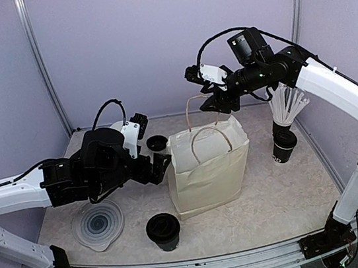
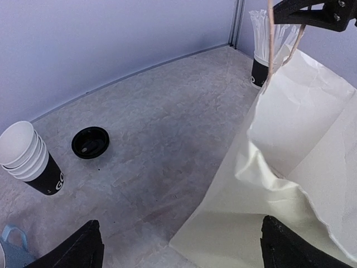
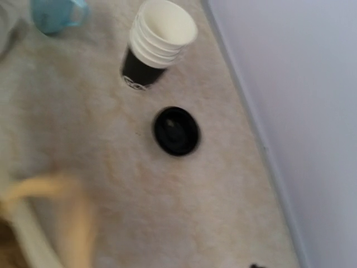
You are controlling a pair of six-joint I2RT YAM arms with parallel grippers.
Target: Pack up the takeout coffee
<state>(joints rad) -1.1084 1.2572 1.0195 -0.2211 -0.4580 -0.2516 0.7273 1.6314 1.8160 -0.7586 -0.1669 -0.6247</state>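
My left gripper moves back and down next, its fingers tilting downward to close around the coffee cup's black lid. The cup stands outside the bag (image 1: 207, 170).
One takeout coffee cup (image 1: 164, 231), black with a black lid, stands near the table's front, in front of a white paper bag (image 1: 207, 170) with tan handles. My left gripper (image 1: 163, 163) is open wide at the bag's left side; its fingers (image 2: 83, 248) are both outside the bag, without touching it. My right gripper (image 1: 210, 106) hovers above the bag's mouth at the handles (image 2: 270, 44). The right wrist view is blurred and barely shows its fingers, so I cannot tell whether it grips a handle.
A loose black lid (image 1: 157, 141) lies behind the bag, beside a nested stack of lidless cups (image 2: 30, 159). A black cup of white straws (image 1: 285, 139) stands at the right. A round translucent dish (image 1: 98, 225) lies front left. Walls enclose the table.
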